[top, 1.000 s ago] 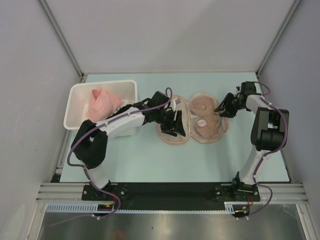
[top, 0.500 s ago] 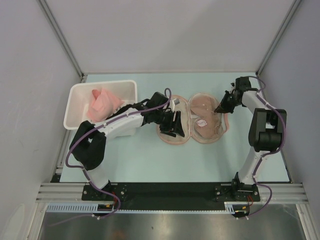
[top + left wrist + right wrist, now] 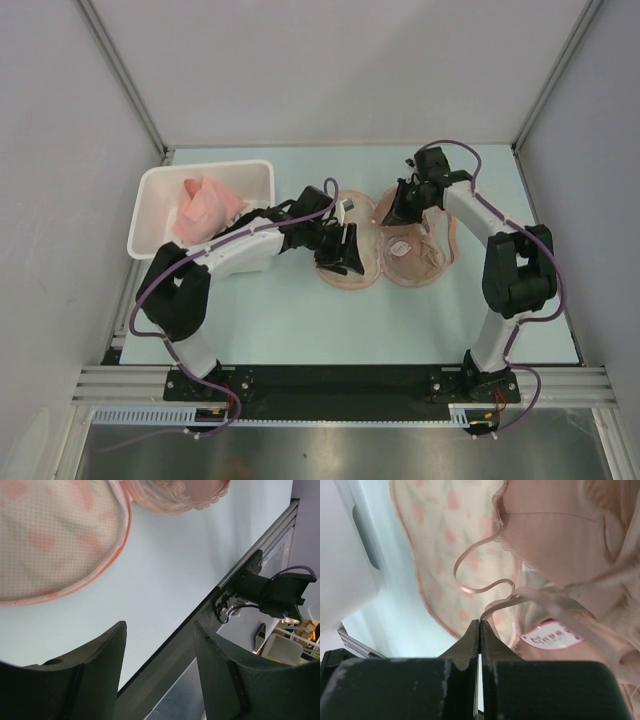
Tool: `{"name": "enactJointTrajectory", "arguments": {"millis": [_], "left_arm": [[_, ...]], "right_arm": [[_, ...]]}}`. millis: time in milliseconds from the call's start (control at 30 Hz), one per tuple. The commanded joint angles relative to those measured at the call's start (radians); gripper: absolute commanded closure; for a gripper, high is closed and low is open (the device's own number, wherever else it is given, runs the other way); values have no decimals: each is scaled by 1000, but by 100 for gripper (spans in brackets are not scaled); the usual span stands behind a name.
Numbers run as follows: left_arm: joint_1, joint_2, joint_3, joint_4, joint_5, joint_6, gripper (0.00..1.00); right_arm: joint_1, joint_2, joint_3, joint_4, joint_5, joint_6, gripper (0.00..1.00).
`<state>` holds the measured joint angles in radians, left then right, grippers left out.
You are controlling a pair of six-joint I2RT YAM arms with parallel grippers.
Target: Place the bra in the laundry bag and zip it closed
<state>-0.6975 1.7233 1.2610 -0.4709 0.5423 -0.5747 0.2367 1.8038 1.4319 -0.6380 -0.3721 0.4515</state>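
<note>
The empty lobe lies flat beside the bra's lobe, so my left gripper should turn next and lower toward the bin, onto the lobe's outer zipper edge.
The laundry bag (image 3: 345,282) lies open on the table as two lobes, its printed lining (image 3: 440,540) facing up. The beige bra (image 3: 418,256) sits bunched in the right lobe, pale tag (image 3: 551,634) showing. My right gripper (image 3: 387,219) hovers by the seam between the lobes. In the right wrist view this gripper (image 3: 480,622) is shut on a thin bra strap (image 3: 487,586) that loops over the lining. My left gripper (image 3: 345,253) hangs over the left lobe. Its jaws stand open and empty (image 3: 160,626), with the bag (image 3: 55,540) beyond them.
A white plastic bin (image 3: 160,215) holding a pink cloth (image 3: 205,205) stands at the left, close to the left arm. The table's front rail (image 3: 250,570) shows in the left wrist view. Grey walls close in the back and both sides.
My right gripper closed on the bra strap and swung left, from the bag's right edge to the seam between the lobes. The left arm barely moved.
</note>
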Motion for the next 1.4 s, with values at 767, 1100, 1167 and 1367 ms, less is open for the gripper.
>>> {"name": "enactJointTrajectory", "arguments": {"millis": [767, 1100, 1167, 1367], "left_arm": [[50, -88, -57, -127, -333, -13, 36], [64, 48, 23, -187, -593, 2, 26], [81, 106, 53, -192, -597, -17, 26], [89, 194, 144, -166, -663, -13, 35]], "right_arm": [[-137, -138, -15, -189, -120, -140, 27], [-301, -196, -66, -151, -79, -120, 26], [-303, -207, -96, -137, -59, -90, 26], [-303, -291, -191, -94, -15, -68, 26]]}}
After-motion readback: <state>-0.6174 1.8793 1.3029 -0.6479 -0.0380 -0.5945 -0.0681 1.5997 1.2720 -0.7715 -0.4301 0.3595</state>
